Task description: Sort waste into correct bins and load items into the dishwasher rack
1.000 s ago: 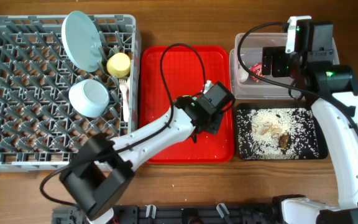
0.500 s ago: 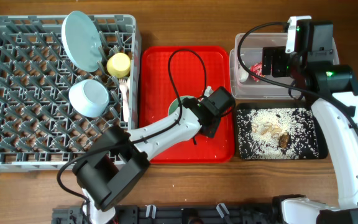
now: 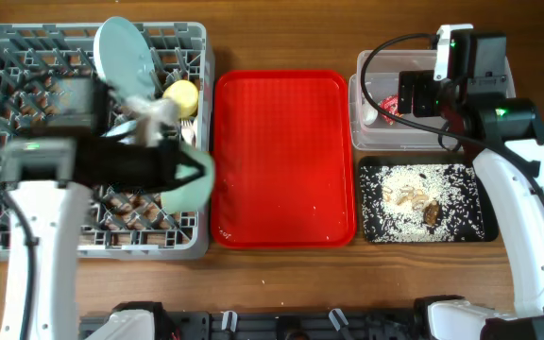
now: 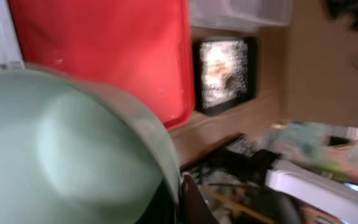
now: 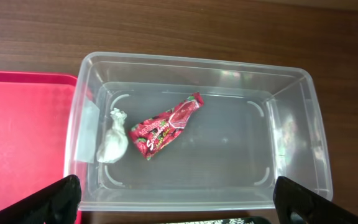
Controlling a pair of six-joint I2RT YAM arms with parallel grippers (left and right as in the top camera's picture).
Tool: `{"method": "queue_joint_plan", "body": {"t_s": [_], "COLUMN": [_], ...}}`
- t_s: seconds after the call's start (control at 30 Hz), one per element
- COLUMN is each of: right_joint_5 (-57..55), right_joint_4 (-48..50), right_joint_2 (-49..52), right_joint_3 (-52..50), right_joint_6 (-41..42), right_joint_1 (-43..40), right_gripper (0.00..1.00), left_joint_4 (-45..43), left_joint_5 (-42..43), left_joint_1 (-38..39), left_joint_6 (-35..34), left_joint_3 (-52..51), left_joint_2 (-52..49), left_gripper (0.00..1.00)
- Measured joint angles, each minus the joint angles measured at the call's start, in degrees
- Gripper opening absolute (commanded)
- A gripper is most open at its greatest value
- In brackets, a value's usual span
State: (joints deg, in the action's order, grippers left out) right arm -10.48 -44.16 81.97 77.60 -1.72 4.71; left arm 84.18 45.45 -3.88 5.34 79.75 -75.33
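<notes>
My left gripper should next go down to the left in the overhead view and release the bowl, because the rack's near tray-side corner [image 3: 166,221] is below it that way.
My left gripper [image 3: 179,170] is shut on the rim of the mint green bowl [image 3: 191,181] and holds it over the right edge of the grey dishwasher rack [image 3: 26,231]; the arm is motion-blurred. The bowl fills the left wrist view [image 4: 67,143], with a jaw [image 4: 176,202] on its rim. The rack holds the light blue plate [image 3: 126,57] and yellow cup [image 3: 181,94]. My right gripper [image 5: 179,199] is open and empty above the clear tub [image 5: 191,59], which holds the red wrapper [image 5: 165,126] and white tissue [image 5: 113,144]. Rice scraps [image 3: 414,198] lie in the black tray [image 3: 371,229].
The flat red serving tray [image 3: 281,151] lies between the rack and the bins, with a few crumbs on it. The clear tub [image 3: 359,113] stands behind the black tray at the right. Bare wooden table runs along the front edge.
My left arm has swung left from the red tray to above the rack, carrying the mint green bowl. The red tray now has nothing on it. The right arm has not moved.
</notes>
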Motion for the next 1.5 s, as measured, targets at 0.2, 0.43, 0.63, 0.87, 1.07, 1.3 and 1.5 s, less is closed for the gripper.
{"method": "queue_joint_plan", "body": {"t_s": [0.2,0.43,0.63,0.87,1.07,1.3,1.5], "right_joint_5": [-0.02,-0.02,-0.02,-0.02,-0.02,-0.02,-0.02], "right_joint_4": [0.00,0.02,0.00,0.02,0.02,0.00,0.02], "right_joint_2": [0.02,0.04,0.04,0.04,0.04,0.04,0.04], "right_joint_3": [0.00,0.00,0.00,0.00,0.00,0.00,0.00], "right_joint_6": [0.00,0.02,0.00,0.00,0.00,0.00,0.00], "right_joint_1": [0.00,0.00,0.00,0.00,0.00,0.00,0.00], "right_gripper": [1.00,1.00,1.00,1.00,1.00,1.00,1.00], "left_joint_4": [7.50,2.67,6.05,10.38,-1.22,-25.20,-26.47], "left_joint_5": [22.47,24.96,18.53,17.57,15.47,-5.77,-26.67], "left_joint_1": [-17.38,-27.41,-34.05,-35.17,-34.80,-15.58,6.49], "left_joint_6": [30.53,37.73,38.40,38.36,27.15,-1.01,-7.45], "left_joint_3": [-16.68,-21.86,-22.38,-15.41,-12.57,-12.00,-11.98], "left_joint_2": [-9.73,-21.16,-21.33,-16.15,6.38,25.29,18.97], "left_gripper": [0.04,0.10,1.00,1.00,1.00,1.00,1.00]}}
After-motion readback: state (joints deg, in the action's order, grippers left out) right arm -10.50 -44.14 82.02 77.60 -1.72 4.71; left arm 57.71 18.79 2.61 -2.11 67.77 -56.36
